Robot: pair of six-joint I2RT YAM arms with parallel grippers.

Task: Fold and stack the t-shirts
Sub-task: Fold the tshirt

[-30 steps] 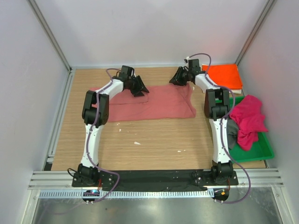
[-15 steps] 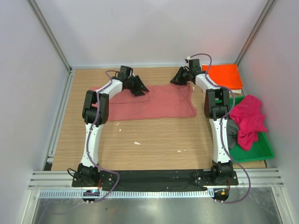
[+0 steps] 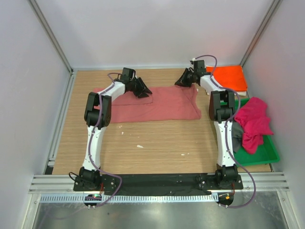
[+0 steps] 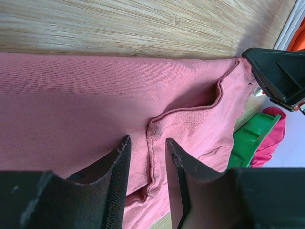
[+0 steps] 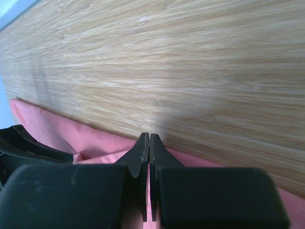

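Observation:
My right gripper is pinching the cloth and should carry it back over the shirt's flat body. It should let go of the cloth by the shirt's near edge [image 3: 188,117], because that edge lies back from the gripper.
A dusty salmon-red t-shirt [image 3: 162,105] lies spread flat across the far part of the table. My left gripper [image 3: 143,89] rests on its middle, jaws open a narrow way on either side of a raised seam [image 4: 148,143] in the left wrist view. My right gripper [image 3: 185,79] is at the shirt's far right corner, jaws shut with the pink cloth edge [image 5: 95,143] pinched between them [image 5: 149,135]. A folded bright orange t-shirt [image 3: 228,78] lies at the far right on something white [image 3: 238,92]. Magenta [image 3: 252,121] and dark grey [image 3: 237,136] t-shirts are heaped in the tray.
A green plastic tray [image 3: 267,153] sits at the right edge beside the right arm. White walls and metal rails close in the table on three sides. Small white scraps [image 3: 139,146] lie on the bare wood in front of the shirt.
My right gripper has crept slightly back and to the right at the shirt's corner. My left gripper has barely moved.

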